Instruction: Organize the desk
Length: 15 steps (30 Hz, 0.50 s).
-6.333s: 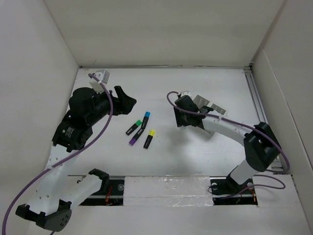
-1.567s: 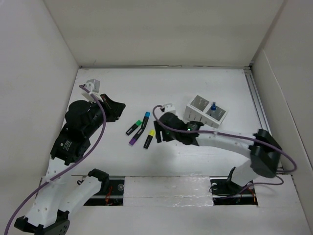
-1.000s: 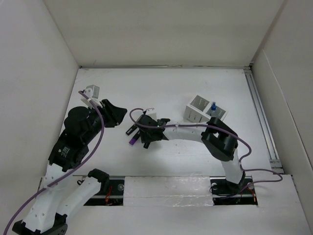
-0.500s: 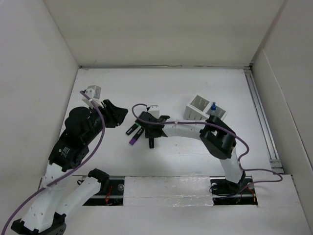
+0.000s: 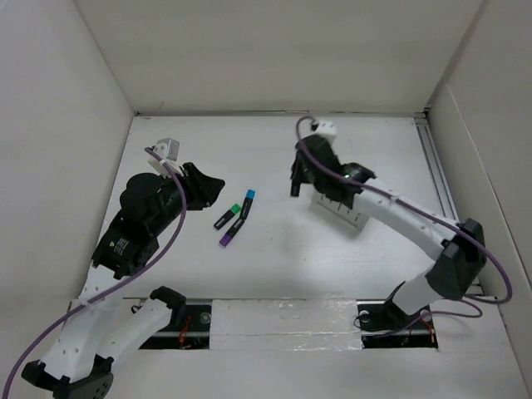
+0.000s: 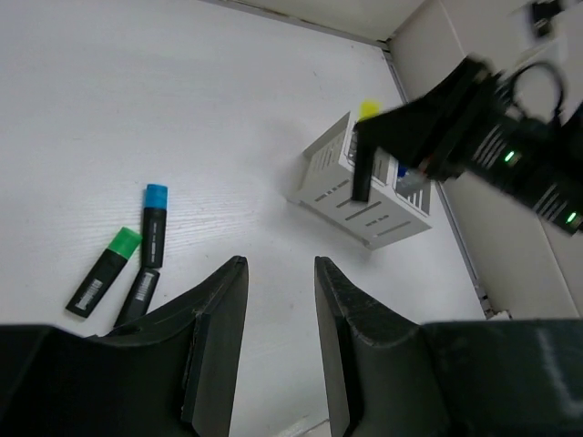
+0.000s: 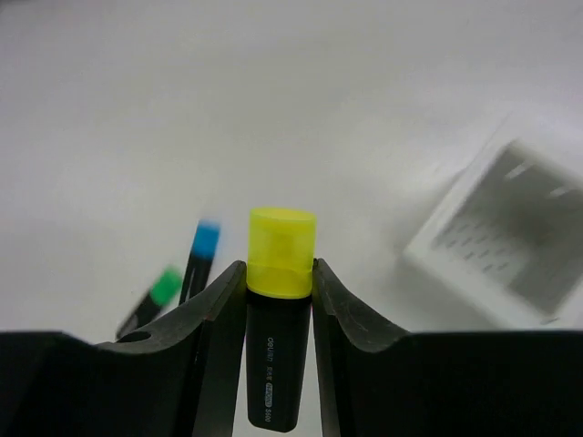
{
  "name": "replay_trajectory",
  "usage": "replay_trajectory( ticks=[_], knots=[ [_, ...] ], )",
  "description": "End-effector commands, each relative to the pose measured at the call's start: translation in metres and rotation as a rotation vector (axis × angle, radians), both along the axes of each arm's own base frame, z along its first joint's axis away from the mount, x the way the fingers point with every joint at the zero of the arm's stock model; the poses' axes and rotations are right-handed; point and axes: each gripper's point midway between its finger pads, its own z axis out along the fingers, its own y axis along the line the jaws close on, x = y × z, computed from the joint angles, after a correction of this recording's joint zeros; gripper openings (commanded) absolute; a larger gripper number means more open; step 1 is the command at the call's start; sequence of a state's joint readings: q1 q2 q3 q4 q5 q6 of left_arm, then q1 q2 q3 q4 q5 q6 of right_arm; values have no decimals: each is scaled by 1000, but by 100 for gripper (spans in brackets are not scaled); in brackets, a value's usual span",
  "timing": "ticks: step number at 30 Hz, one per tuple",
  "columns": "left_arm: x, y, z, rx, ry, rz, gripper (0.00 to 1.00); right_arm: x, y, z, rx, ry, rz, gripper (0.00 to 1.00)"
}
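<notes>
Next I need to move my right gripper to the right in the top view, then down, and release, since the holder's empty section lies below it on that side.
My right gripper (image 7: 280,273) is shut on a yellow-capped black highlighter (image 7: 280,309), held cap-up above the desk (image 5: 274,266). From above, that gripper (image 5: 297,184) hangs at the left edge of the white compartmented holder (image 5: 341,204), which the arm partly covers. Three highlighters lie together on the desk: blue (image 5: 247,202), green (image 5: 226,216) and purple (image 5: 231,233). My left gripper (image 5: 214,184) hovers just left of them, its jaws (image 6: 281,264) a little apart and empty. The left wrist view shows the held highlighter (image 6: 363,164) in front of the holder (image 6: 364,196).
White panel walls enclose the desk on the left, back and right. A metal rail (image 5: 440,191) runs along the right edge. A blue-tipped pen (image 6: 408,177) stands in the holder's right compartment. The arm bases sit at the near edge.
My right gripper closed on the yellow highlighter among the group, lifted it and carried it back and right to the holder. The left arm barely shifted.
</notes>
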State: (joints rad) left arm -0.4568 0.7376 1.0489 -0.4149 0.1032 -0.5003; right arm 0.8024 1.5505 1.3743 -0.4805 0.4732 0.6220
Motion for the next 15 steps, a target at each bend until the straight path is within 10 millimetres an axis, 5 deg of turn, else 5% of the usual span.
replay_trajectory(
  ticks=[1,5,8,15],
  knots=[
    [2,-14,11,-77,-30,-47,32,49,-72,66,-17,-194,-157,7],
    [2,-14,8,-104,-18,-30,33,92,-146,81,-98,-276,-328,7],
    [2,-11,1,-104,-12,-14,35,113,-170,76,-123,-286,-391,7],
    [-1,-4,-13,-80,24,12,39,136,-180,50,-233,-270,-430,7]
  ],
)
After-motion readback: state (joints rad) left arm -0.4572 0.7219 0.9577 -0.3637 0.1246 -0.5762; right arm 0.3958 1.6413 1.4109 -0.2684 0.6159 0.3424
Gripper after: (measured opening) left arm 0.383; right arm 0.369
